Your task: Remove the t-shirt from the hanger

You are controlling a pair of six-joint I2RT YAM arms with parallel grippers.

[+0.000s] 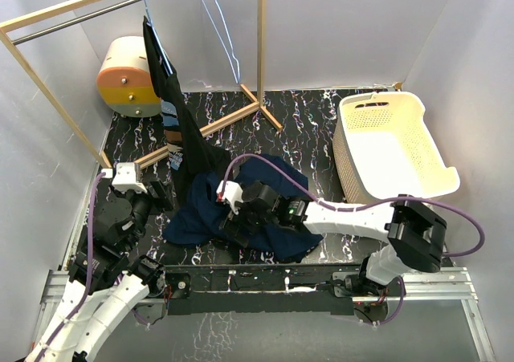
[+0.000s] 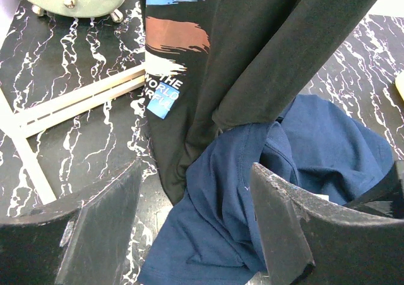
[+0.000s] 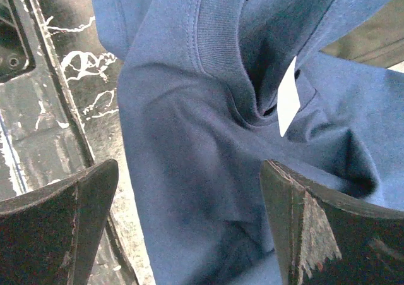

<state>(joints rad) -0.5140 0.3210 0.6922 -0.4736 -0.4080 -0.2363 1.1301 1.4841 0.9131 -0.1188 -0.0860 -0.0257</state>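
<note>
My open right gripper moves down onto the navy collar fold by the white tag next, as that fold's raised top below it offers cloth to pinch.
A black t-shirt (image 1: 189,145) with a coloured print (image 2: 170,38) hangs from a wire hanger (image 1: 144,1) on the rail, its lower part trailing onto the table. A navy blue t-shirt (image 1: 277,181) lies crumpled on the table against it. My left gripper (image 1: 157,195) is open beside the black hem, and in the left wrist view (image 2: 196,228) blue cloth (image 2: 221,222) lies beyond its fingers. My right gripper (image 1: 229,221) hangs wide open over the blue shirt's collar (image 3: 218,51), with nothing pinched (image 3: 189,222).
An empty wire hanger (image 1: 221,25) hangs on the rail to the right. The wooden rack's base bars (image 1: 225,121) cross the back of the table. A white laundry basket (image 1: 393,149) stands at the right, and an orange-and-cream round object (image 1: 128,77) at the back left.
</note>
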